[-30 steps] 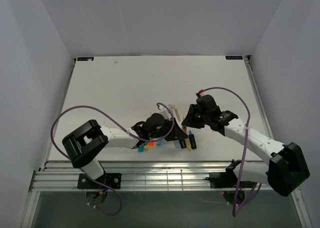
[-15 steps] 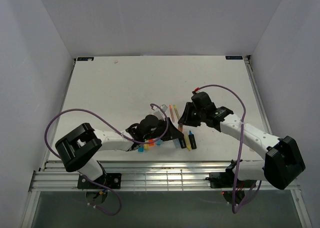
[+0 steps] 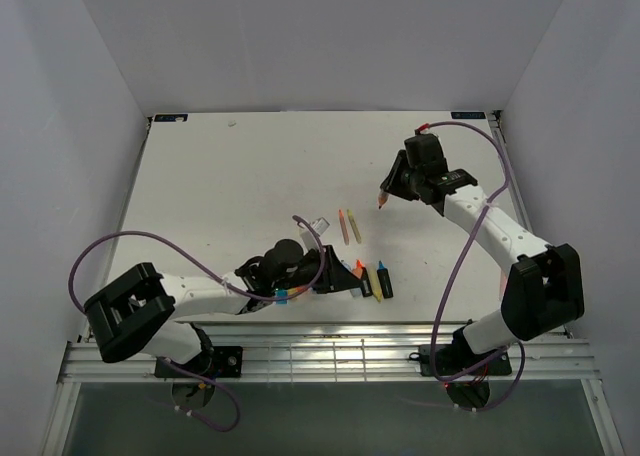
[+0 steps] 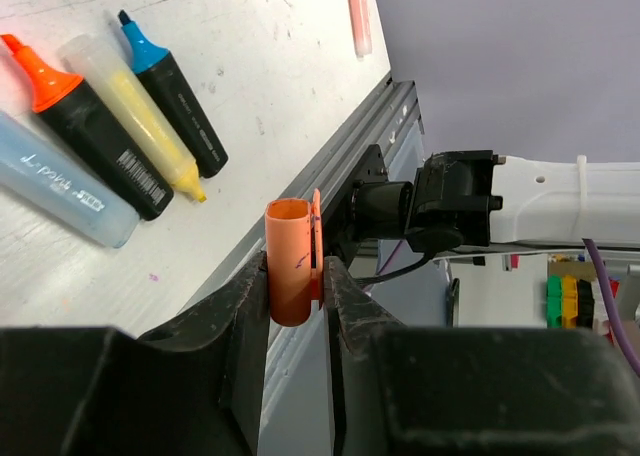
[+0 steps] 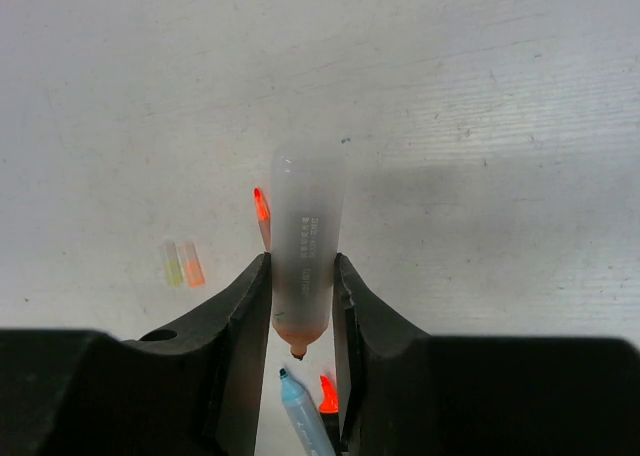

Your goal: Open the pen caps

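The blue cap [image 3: 283, 297] is below my left gripper and to its left in the top view. My gripper will next move across and down to release beside it.
My left gripper [image 4: 297, 276] is shut on a stubby orange pen cap [image 4: 293, 261], held off the table near its front edge; it shows low in the top view [image 3: 340, 278]. My right gripper [image 5: 300, 276] is shut on a frosted pale marker barrel [image 5: 305, 226] with its orange tip bare, raised above the table at the back right [image 3: 393, 188]. A blue cap [image 3: 283, 297] lies by the left arm. Two tiny pale caps [image 5: 181, 262] lie side by side. The other caps are partly hidden.
Uncapped markers lie in a row near the front edge: orange-tipped [image 4: 85, 116], yellow [image 4: 135, 116], blue-tipped [image 4: 175, 96], and a pale blue barrel [image 4: 60, 191]. Two thin pens [image 3: 348, 225] lie behind them. The table's metal front rail [image 3: 330, 348] is just beyond the left gripper.
The grippers have pulled apart. My right gripper rose and swung to the back right with the barrel. My left gripper drew back toward the front edge with the orange cap.
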`<state>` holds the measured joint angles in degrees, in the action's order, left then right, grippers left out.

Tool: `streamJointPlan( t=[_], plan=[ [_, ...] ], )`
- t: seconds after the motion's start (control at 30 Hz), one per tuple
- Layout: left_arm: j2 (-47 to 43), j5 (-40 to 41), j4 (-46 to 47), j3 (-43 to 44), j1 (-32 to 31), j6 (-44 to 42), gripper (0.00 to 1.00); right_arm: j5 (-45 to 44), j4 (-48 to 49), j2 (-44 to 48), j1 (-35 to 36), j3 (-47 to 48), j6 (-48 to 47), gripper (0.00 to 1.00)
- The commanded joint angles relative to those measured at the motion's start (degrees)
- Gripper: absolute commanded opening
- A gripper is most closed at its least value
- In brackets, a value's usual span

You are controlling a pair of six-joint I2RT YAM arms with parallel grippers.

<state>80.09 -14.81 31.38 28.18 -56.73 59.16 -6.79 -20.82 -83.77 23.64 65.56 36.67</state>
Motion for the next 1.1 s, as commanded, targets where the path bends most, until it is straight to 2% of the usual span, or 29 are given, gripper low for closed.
streamJointPlan(
  t=[0.0,0.1,0.17,0.2,0.23,0.27,0.37,0.43,0.53,0.8,1.07],
  plan=[
    [-5.80,1.00,-2.71,-1.63,0.48,-1.06,0.00,-2.27,-0.71,-0.96,0.53,3.87,-3.53,0.08],
    [-12.82,3.73,-8.59,-3.39,3.98,-1.93,0.00,-0.86,-2.29,1.05,0.44,1.60,-6.68,0.08],
    [-17.32,5.22,-15.44,-5.32,8.53,-2.38,0.00,-0.69,-3.52,2.90,0.27,-2.44,-9.84,0.08],
    [-22.47,5.84,-17.99,-6.64,10.31,-2.90,0.00,-0.60,-4.75,5.34,0.09,-5.59,-10.90,0.08],
    [-25.22,6.80,-23.76,-6.91,11.63,-3.34,0.00,-0.34,-5.11,6.67,-0.08,-7.18,-11.87,0.08],
    [-27.77,10.64,-27.04,-6.91,13.47,-3.87,0.00,0.45,-5.72,7.82,-0.17,-8.59,-12.75,0.08],
    [-36.83,18.04,-40.46,-6.13,14.27,-5.54,0.00,2.73,-7.83,12.39,-0.70,-13.33,-15.22,0.08],
    [-40.61,20.78,-45.41,-6.73,14.37,-4.58,0.00,4.93,-8.79,14.86,-0.70,-15.45,-16.09,0.08],
    [-46.16,20.52,-48.59,-9.81,14.63,-1.69,0.00,10.20,-8.98,16.44,-0.61,-19.58,-16.45,0.08],
    [-55.12,19.38,-52.47,-17.80,14.72,5.52,0.00,10.12,-8.54,18.55,-0.70,-27.06,-17.24,0.08],
    [-53.38,21.83,-55.28,-19.13,14.72,8.96,0.00,12.41,-7.57,18.64,-0.61,-28.29,-16.98,0.08]
  ],
)
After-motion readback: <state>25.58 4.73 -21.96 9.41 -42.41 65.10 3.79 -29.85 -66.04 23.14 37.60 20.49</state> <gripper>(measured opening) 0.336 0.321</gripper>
